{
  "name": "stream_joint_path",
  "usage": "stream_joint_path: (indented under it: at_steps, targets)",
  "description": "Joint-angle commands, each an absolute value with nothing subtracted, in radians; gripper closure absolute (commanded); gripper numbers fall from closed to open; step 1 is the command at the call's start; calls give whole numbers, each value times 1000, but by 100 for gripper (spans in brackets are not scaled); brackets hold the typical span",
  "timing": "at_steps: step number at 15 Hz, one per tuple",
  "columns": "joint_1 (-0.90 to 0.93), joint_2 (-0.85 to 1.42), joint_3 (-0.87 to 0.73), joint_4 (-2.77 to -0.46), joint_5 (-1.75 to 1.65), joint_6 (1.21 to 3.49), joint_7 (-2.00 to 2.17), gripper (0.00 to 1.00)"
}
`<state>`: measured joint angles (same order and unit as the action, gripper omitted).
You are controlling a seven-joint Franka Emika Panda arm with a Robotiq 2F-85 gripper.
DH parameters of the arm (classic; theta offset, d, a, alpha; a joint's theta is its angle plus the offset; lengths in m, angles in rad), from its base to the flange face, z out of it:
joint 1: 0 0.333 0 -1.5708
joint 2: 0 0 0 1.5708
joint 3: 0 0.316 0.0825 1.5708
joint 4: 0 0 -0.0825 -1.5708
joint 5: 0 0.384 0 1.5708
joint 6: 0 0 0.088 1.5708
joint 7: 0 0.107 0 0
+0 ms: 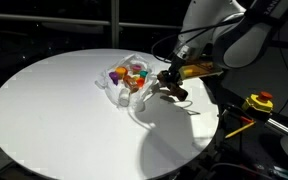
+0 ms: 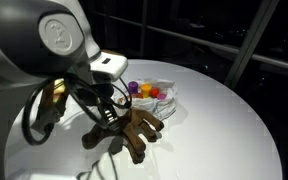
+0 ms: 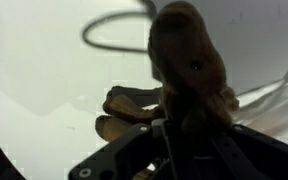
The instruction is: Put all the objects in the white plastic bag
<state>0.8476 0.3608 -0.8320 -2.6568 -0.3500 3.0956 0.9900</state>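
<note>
I should lift my gripper and bring the brown plush toy [image 1: 176, 88] over the colourful objects in the bag, then lower and release it, because the toy hangs outside.
A white plastic bag [image 1: 117, 88] lies open near the middle of the round white table [image 1: 54, 110], with several small colourful objects [image 1: 134, 74] inside. It also shows in an exterior view [image 2: 171, 102] with the objects [image 2: 149, 92]. My gripper [image 1: 170, 77] is shut on a brown plush toy [image 1: 176, 88] and holds it just beside the bag's open side, slightly above the table. In an exterior view the toy [image 2: 136, 130] hangs below the gripper [image 2: 110, 116]. In the wrist view the toy [image 3: 189, 55] fills the centre and hides the fingertips; the bag's edge [image 3: 280, 94] shows at right.
A yellow and red device [image 1: 259, 101] sits off the table beyond its edge, close to the arm's base. A thin dark loop [image 3: 116, 28] lies on the table past the toy. Dark window frames stand behind the table.
</note>
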Motion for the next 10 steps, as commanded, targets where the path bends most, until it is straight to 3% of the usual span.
stream_joint_path:
  at_steps: [1, 5, 10]
  targets:
    - [1120, 372, -1099, -2593, -521, 3091, 1159, 95]
    - [1408, 356, -1320, -2508, -582, 3018, 1212, 96]
    - [1409, 405, -1265, -2371, -541, 2995, 1203, 96]
